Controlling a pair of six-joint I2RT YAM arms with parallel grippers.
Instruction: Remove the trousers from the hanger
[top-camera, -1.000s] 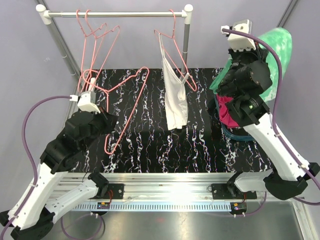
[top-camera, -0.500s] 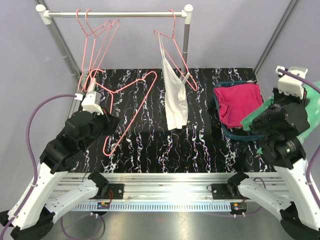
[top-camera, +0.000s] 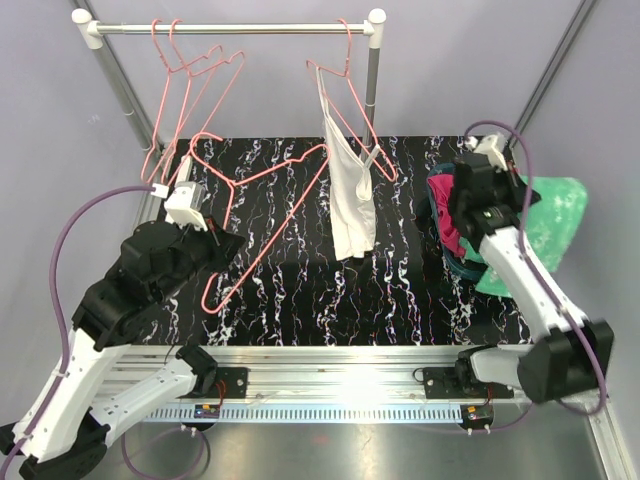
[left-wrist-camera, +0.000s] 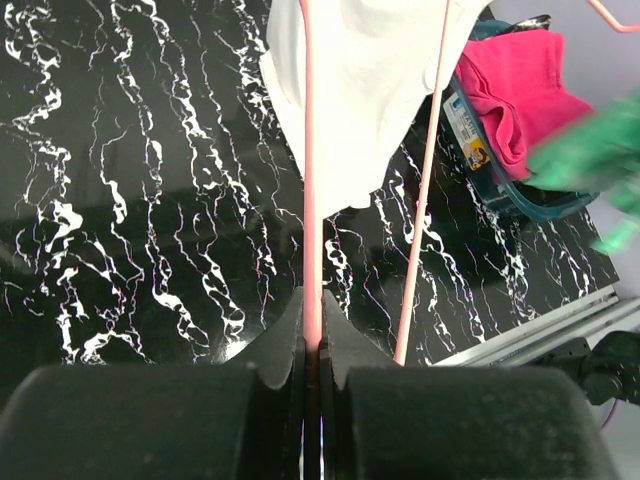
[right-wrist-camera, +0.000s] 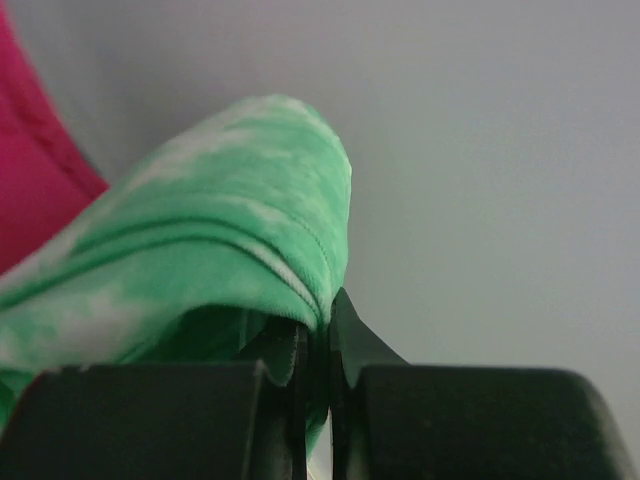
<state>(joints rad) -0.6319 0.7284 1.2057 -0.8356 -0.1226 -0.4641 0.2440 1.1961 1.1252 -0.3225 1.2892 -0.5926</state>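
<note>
I should lower my right gripper next and move it to the left in the top view, onto the pink garment, because the trousers (top-camera: 550, 215) still hang out beyond the basket.
A bare pink wire hanger (top-camera: 268, 229) slants over the left of the black marbled table, with my left gripper (top-camera: 226, 246) shut on its left shoulder wire. The left wrist view shows that wire (left-wrist-camera: 308, 180) pinched between the fingertips of the left gripper (left-wrist-camera: 312, 322). The green tie-dye trousers (top-camera: 550, 215) hang apart from the hanger at the right table edge, beside the basket. In the right wrist view my right gripper (right-wrist-camera: 318, 335) is shut on a fold of the trousers (right-wrist-camera: 200, 230). In the top view the right arm hides that gripper's fingers.
A blue basket (top-camera: 470, 270) holding a pink garment (top-camera: 445, 225) stands at the right. A white top (top-camera: 350, 190) hangs on a pink hanger from the rail (top-camera: 230, 28). Two empty pink hangers (top-camera: 190, 70) hang at the rail's left end.
The right arm swung out to the right with the trousers, then back left and down over the basket. The left gripper lifted the bare hanger slightly up and to the right.
</note>
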